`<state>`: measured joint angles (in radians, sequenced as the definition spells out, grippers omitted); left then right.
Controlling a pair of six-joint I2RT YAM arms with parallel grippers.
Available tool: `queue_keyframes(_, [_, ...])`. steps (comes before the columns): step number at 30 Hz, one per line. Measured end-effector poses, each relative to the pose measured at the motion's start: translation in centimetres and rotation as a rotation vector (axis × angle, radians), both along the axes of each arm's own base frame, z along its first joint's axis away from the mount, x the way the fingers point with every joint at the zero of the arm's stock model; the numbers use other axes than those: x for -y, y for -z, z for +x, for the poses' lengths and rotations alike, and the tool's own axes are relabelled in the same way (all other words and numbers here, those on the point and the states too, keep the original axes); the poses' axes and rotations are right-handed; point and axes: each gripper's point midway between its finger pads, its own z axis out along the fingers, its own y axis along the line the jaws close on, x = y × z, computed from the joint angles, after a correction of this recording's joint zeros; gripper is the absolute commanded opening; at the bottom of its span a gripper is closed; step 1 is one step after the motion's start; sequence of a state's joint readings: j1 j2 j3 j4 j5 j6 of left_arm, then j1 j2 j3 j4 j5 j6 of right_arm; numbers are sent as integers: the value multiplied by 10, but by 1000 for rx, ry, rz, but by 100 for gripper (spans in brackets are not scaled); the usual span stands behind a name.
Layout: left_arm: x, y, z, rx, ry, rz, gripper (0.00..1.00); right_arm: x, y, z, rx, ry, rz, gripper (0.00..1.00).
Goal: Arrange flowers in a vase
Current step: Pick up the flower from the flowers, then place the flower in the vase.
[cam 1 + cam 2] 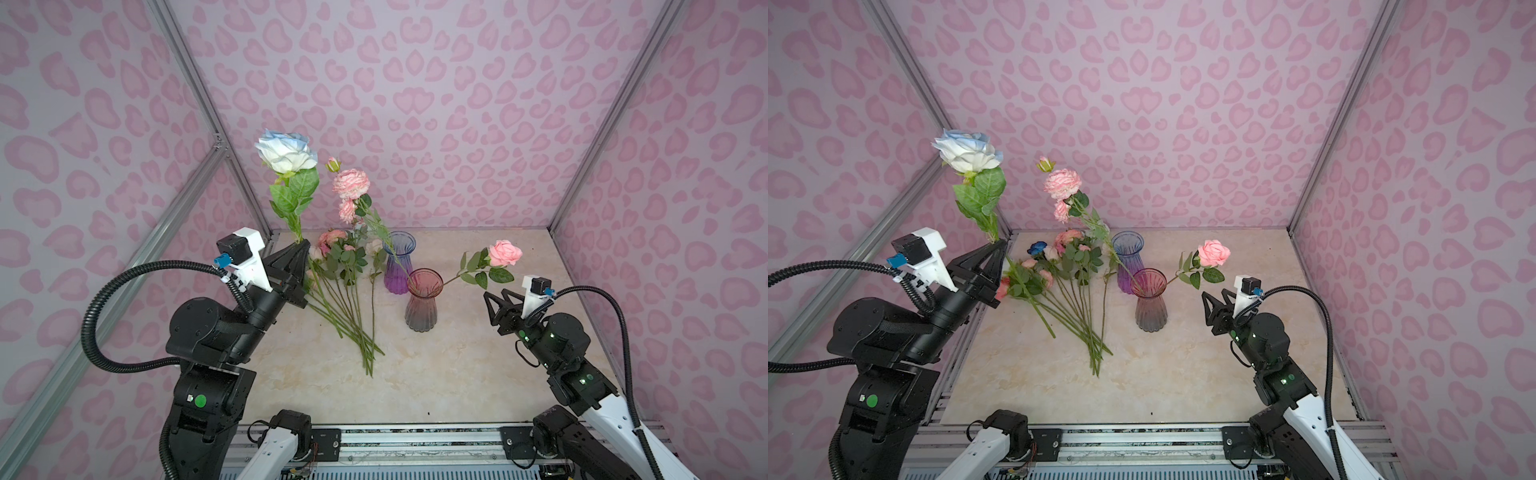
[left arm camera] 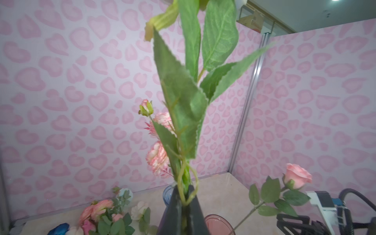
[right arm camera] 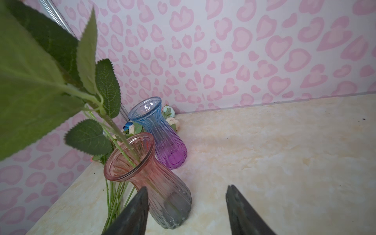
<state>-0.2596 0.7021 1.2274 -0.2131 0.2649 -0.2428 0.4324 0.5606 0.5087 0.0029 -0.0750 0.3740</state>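
The blue rose's stem needs to go inside next, as there is still room: my left gripper will swing over the pink vase's opening (image 1: 425, 281) (image 2: 217, 226), which is below it toward my right gripper, then lower the stem and release it.
My left gripper (image 1: 305, 245) (image 1: 1000, 245) (image 2: 185, 193) is shut on the green stem of a pale blue rose (image 1: 286, 151) (image 1: 967, 149), held upright above the table's back left. A pink-to-grey glass vase (image 1: 423, 299) (image 1: 1150, 299) (image 3: 154, 183) stands mid-table. It holds a pink rose (image 1: 505, 252) (image 2: 298, 176) leaning right and a pink peony spray (image 1: 351, 183) leaning back left. Just right of that vase my right gripper (image 1: 495, 293) (image 1: 1214, 293) (image 3: 187, 187) stands open and empty. Several more flowers (image 1: 345, 291) (image 1: 1075, 291) lie in a pile on the table's left, one bloom dark blue (image 1: 1037, 248).
A blue-to-purple vase (image 1: 399, 262) (image 3: 156, 130) stands empty right behind the pink one, and the peony stem crosses in front of it. Pink patterned walls (image 1: 457, 104) enclose three sides. A metal rail (image 1: 415, 440) runs along the front edge.
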Motion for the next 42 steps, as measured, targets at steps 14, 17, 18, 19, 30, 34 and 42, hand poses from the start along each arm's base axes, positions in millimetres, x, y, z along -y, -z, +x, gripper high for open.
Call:
queue_keyframes(14, [177,17,14,122,395,89,3,-19,25,-37,-85,-173,123,62])
queue_keyframes(17, [195,9,35,190,341,84,3,-21,29,-34,-97,-174,126,62])
queue_keyframes(18, [201,6,41,210,324,83,3,-22,30,-33,-101,-178,125,62])
queue_keyframes(19, [208,6,48,230,310,85,3,-23,29,-33,-105,-184,124,62])
queue_keyframes(30, [231,19,103,284,126,91,3,-24,25,-33,-88,-193,110,62])
queue_keyframes(34, [238,55,121,241,77,152,3,-25,27,-32,-90,-194,101,62])
queue_keyframes(42, [237,108,140,150,10,235,3,-24,29,-31,-88,-191,90,62])
